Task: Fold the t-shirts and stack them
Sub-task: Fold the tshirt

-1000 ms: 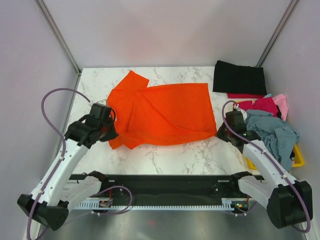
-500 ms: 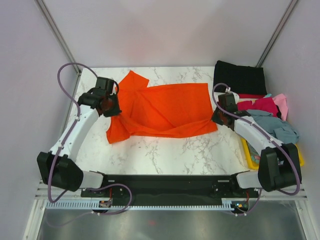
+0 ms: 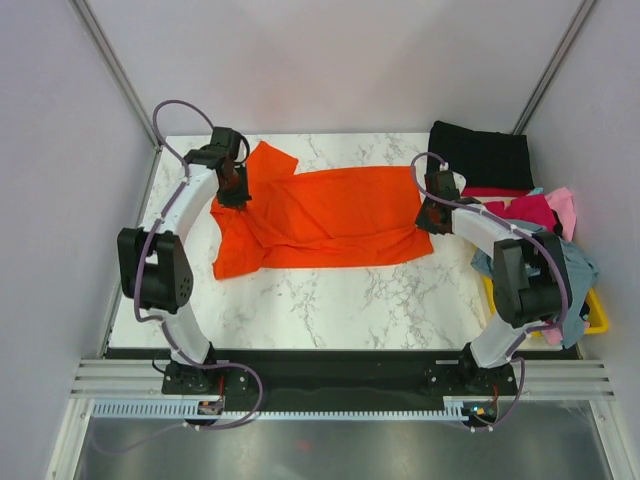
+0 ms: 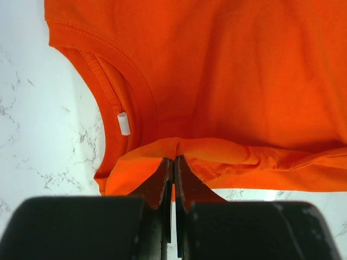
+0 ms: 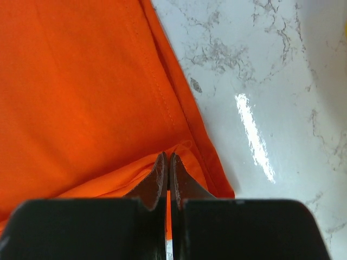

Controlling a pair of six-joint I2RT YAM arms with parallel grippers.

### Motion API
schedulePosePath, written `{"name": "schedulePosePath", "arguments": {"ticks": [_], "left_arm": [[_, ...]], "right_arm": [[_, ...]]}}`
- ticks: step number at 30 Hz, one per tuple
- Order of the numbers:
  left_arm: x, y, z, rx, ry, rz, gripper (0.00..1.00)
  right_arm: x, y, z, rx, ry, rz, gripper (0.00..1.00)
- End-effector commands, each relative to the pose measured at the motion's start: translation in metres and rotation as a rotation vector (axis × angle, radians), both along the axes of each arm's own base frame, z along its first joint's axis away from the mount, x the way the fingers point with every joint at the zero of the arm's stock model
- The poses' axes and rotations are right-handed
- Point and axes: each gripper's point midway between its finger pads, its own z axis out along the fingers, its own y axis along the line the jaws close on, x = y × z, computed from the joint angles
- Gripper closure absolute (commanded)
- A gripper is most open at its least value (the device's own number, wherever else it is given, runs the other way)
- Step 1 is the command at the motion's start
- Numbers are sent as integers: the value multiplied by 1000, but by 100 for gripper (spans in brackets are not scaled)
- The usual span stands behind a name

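My left gripper carries the fold outward over the orange t-shirt next, then opens, since the held fold still stops short of the white collar tag.
The bright orange t-shirt [image 3: 330, 215] lies across the marble table, its near edge doubled over the rest. My left gripper [image 3: 232, 196] is shut on a fold of orange cloth [image 4: 179, 149] by the collar, at the shirt's left end. My right gripper [image 3: 428, 218] is shut on the hem corner [image 5: 181, 149] at the shirt's right end. A folded black t-shirt [image 3: 480, 155] lies flat at the back right. Pink, red and grey-blue t-shirts [image 3: 540, 235] are heaped at the right edge.
A yellow bin [image 3: 597, 318] sits under the heap of shirts at the right. White walls close in the table [image 3: 340, 300] at the back and sides. Both arms stretch far out from their bases at the near edge.
Both grippers have carried the orange shirt's near edge toward the back of the table, folding it over the rest. The arms have stretched out farther.
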Motion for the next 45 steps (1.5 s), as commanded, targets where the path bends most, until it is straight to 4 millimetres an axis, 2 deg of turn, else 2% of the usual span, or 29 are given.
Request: {"name": "schedulePosePath", "arguments": {"ticks": [1,2,4,5,8,9,13,14,15,16,17,18,19,21,24,25,26,27,28,29,30,31,32,33,34,35,36,41,45], "left_arm": [[30,0,15,33,-70,-80,98],[34,1,7,47,-55,-82,98],[44,6,10,82,-71,-81,98],[47,7,3,95,-55,-82,98],[57,7,2,104,-60,-89,98],[58,6,-8,106,-40,-96,98],[70,13,-21,150,-19,-73,94],[72,15,-23,155,-14,-65,93],[72,16,-31,157,17,-55,89],[84,16,-18,156,-10,-47,84],[88,17,-14,161,-7,-43,75],[78,21,-13,182,50,-42,56],[92,27,-2,213,26,-15,47],[92,33,10,224,16,31,35],[74,43,35,164,-25,130,32],[65,47,20,133,-1,150,32],[53,45,49,69,-74,199,32],[44,42,49,19,-83,214,32],[15,37,20,-45,-16,223,32],[13,30,45,-127,-139,254,32],[2,25,44,-168,-163,260,32],[-28,21,7,-193,-83,275,32],[-31,15,5,-245,-122,291,33],[-43,13,17,-279,-179,292,33],[-67,15,-15,-272,-122,316,32],[-69,15,-4,-309,-193,335,32],[-86,15,-27,-306,-149,355,31],[-109,17,-51,-347,-156,447,31],[-116,28,-66,-316,-187,511,30]], "right_arm": [[22,-7,8,-26,-50,-19,100],[22,-11,5,-30,-44,-27,100],[24,-15,-1,-31,-36,-35,100],[24,-18,-4,-31,-33,-44,100],[26,-24,-10,-22,-24,-56,100],[27,-24,-13,-20,-19,-59,100],[39,-17,-18,17,-19,-30,100],[48,-13,-11,37,-37,-14,99],[51,-12,-15,38,-24,4,96],[54,-10,-14,45,-18,14,76],[67,-11,-3,57,-43,21,59],[70,-8,-2,74,-39,39,43],[70,-11,1,74,-26,36,25],[83,-16,26,78,-75,21,17],[83,-26,57,49,-136,10,12],[79,-32,62,28,-144,-4,11],[70,-35,69,26,-156,-12,11],[64,-37,71,26,-158,-18,11],[59,-34,72,50,-166,-23,11],[42,-31,56,66,-131,-17,11],[34,-29,63,89,-153,-13,11],[29,-25,61,113,-168,-10,12],[9,-20,41,146,-123,-5,12],[2,-20,43,154,-141,-11,13],[-13,-16,27,181,-112,1,15],[-18,-12,28,199,-122,9,16],[-23,-12,23,205,-114,12,17],[-36,-11,0,216,-58,31,20],[-30,-13,-9,240,-67,27,26]]}}
